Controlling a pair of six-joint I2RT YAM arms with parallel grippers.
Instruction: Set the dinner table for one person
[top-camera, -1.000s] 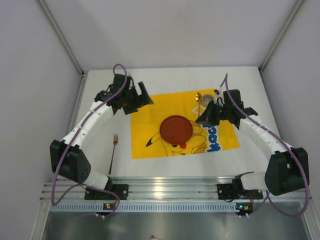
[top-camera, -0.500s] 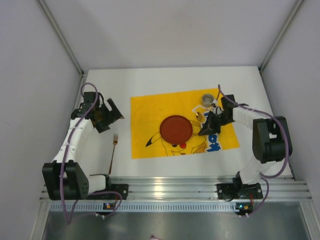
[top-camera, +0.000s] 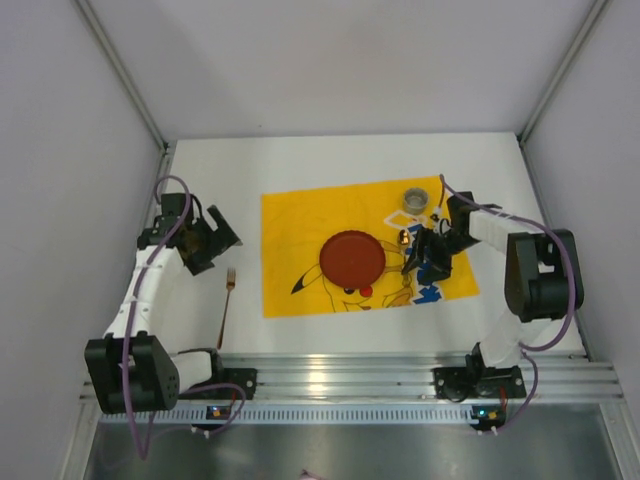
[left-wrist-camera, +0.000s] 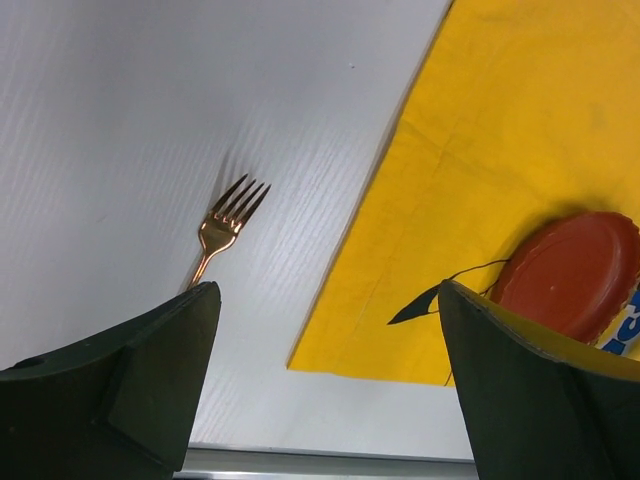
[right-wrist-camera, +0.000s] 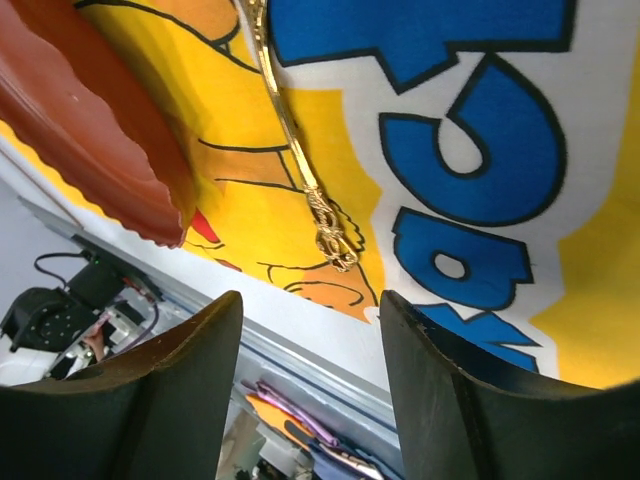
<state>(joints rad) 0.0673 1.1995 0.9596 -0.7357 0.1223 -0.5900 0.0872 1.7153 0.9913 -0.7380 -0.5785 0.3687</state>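
Note:
The copper fork (top-camera: 228, 300) is flat below and nearer the bar. I need to move my left gripper back and down next, to close on it at the fork's neck behind its tines.
The white dinner table (top-camera: 300, 160) carries a yellow Pikachu mat (top-camera: 300, 220) with a red plate (top-camera: 352, 258) at its middle. A slim gold utensil (right-wrist-camera: 297, 150) lies flat on the mat just right of the plate (right-wrist-camera: 90, 120), its ornate handle end toward my right gripper (right-wrist-camera: 310, 300). That gripper is open and holds nothing, hovering just over the handle end. A copper fork (left-wrist-camera: 225, 225) lies on the bare table left of the mat (left-wrist-camera: 500, 150). My left gripper (left-wrist-camera: 328, 300) is wide open and empty, above the table near the fork's tines. The fork (top-camera: 228, 300) points away from the rail.
A small clear glass (top-camera: 414, 198) stands on the mat's far right part, just beyond my right gripper (top-camera: 420, 255). The ribbed aluminium rail (top-camera: 340, 375) runs along the near edge. Grey walls close in the left, right and far sides.
My right gripper has opened and let go of the gold utensil, which now rests on the mat. My left arm has swung left and back, off the mat toward the fork.

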